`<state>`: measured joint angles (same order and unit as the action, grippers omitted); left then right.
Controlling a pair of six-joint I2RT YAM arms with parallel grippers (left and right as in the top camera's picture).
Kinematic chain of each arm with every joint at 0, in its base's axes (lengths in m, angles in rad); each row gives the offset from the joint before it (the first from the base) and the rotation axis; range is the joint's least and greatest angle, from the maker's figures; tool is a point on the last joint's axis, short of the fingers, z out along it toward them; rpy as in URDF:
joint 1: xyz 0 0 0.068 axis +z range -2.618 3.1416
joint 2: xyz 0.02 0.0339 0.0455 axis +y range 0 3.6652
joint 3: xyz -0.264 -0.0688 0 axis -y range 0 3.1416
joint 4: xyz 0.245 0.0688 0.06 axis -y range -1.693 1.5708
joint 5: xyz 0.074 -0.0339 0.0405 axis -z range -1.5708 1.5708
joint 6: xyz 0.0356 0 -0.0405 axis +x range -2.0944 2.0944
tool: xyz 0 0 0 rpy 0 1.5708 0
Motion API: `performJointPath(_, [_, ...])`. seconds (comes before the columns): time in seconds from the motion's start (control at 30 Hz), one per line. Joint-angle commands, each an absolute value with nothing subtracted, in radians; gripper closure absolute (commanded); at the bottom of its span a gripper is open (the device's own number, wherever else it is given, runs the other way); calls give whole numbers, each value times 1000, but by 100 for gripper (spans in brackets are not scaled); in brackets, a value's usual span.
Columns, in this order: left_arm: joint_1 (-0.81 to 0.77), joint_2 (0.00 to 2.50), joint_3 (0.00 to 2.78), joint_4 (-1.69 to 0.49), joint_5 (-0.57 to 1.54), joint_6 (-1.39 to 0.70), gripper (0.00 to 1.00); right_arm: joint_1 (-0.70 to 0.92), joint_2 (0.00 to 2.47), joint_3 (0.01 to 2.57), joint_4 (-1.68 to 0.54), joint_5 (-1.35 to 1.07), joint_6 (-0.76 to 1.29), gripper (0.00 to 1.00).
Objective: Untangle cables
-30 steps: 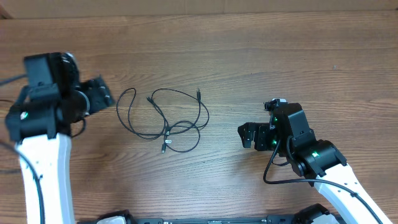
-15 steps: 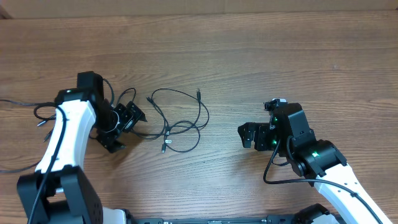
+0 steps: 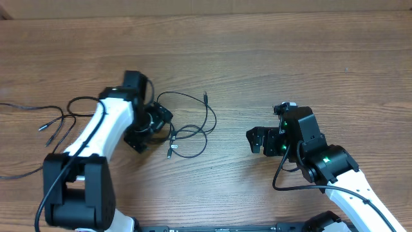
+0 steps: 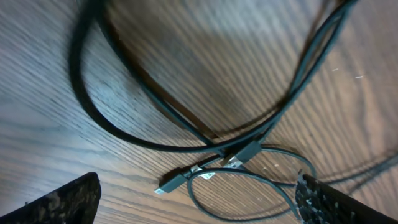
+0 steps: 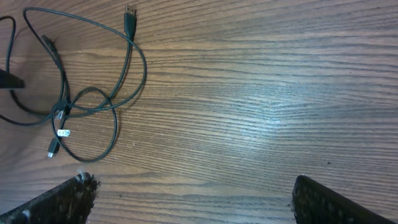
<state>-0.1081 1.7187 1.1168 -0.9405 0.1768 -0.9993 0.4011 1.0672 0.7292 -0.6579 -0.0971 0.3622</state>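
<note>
The curved black cable just beside the crossing runs across the gap between the left gripper's open fingers, so the left gripper will move down onto that cable next.
The cables [image 3: 175, 134] lie in loose black loops mid-table, crossing at a knot with small silver plug tips. My left gripper [image 3: 154, 129] stands open right at their left side, low over the wood. In the left wrist view its fingers straddle a thin loop, with a plug tip [image 4: 169, 184] and the crossing cables [image 4: 242, 151] just ahead. My right gripper [image 3: 256, 140] rests open to the right of the cables, well apart from them. Its wrist view has the cables [image 5: 65, 112] at far left and only bare wood between its fingers [image 5: 336, 199].
Another thin black cord [image 3: 51, 121] with silver tips lies at the far left of the table. The left arm [image 3: 96, 135] stretches across from the lower left. The right arm's base [image 3: 335, 167] sits at lower right.
My left arm has swung right from the table's left side onto the cables' left loop, its jaws staying open. The right arm has not moved.
</note>
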Motion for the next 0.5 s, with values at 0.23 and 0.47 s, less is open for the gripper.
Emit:
performJointPath(0.23, [-152, 1802, 1108, -928, 40, -1124, 1, 404, 1064, 733, -653, -91, 360, 1])
performJointPath(0.47, [-165, 1853, 1108, -926, 26, -1124, 0, 404, 1064, 733, -653, -91, 360, 1])
